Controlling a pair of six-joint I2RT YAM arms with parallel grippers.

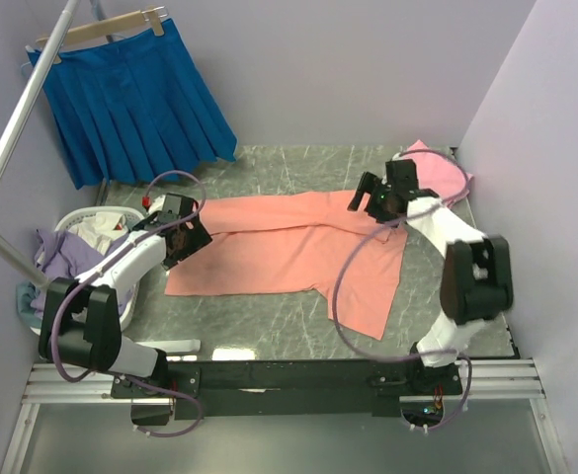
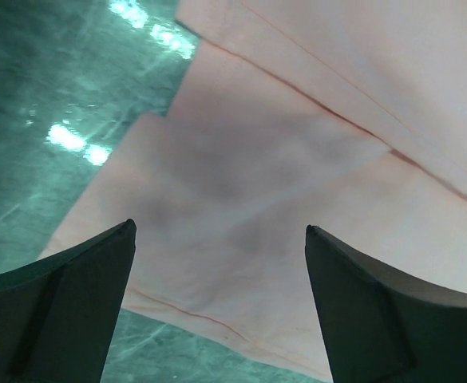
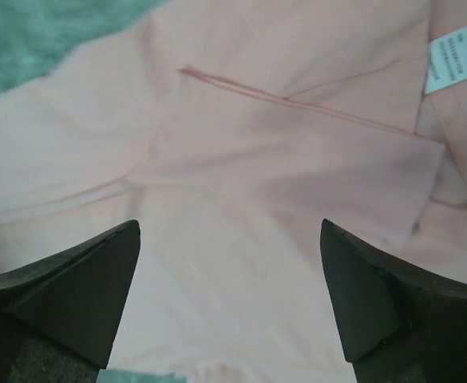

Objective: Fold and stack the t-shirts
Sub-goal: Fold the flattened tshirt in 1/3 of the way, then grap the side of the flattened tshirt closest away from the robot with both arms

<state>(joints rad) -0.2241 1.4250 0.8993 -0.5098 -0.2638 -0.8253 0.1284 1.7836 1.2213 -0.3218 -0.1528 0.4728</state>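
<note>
The right gripper draws back and lowers next onto the sleeve's near corner (image 1: 379, 333), below and back of the gripper, since that sleeve sticks out unfolded.
The salmon-orange t-shirt (image 1: 289, 252) lies partly folded in the middle of the table. It fills the left wrist view (image 2: 297, 183) and the right wrist view (image 3: 241, 183). The lighter pink t-shirt (image 1: 445, 175) lies at the back right corner, partly hidden by the right arm. My left gripper (image 1: 192, 237) is open and empty, just above the shirt's left end, near its hem. My right gripper (image 1: 366, 197) is open and empty, above the shirt's upper right part. A pale blue label (image 3: 455, 57) shows near the collar.
A bright blue pleated skirt (image 1: 135, 99) hangs on a hanger at the back left. A white basket (image 1: 81, 232) with clothes stands at the left of the table. The table (image 1: 269, 321) is dark green marble. Walls close in on the right and back.
</note>
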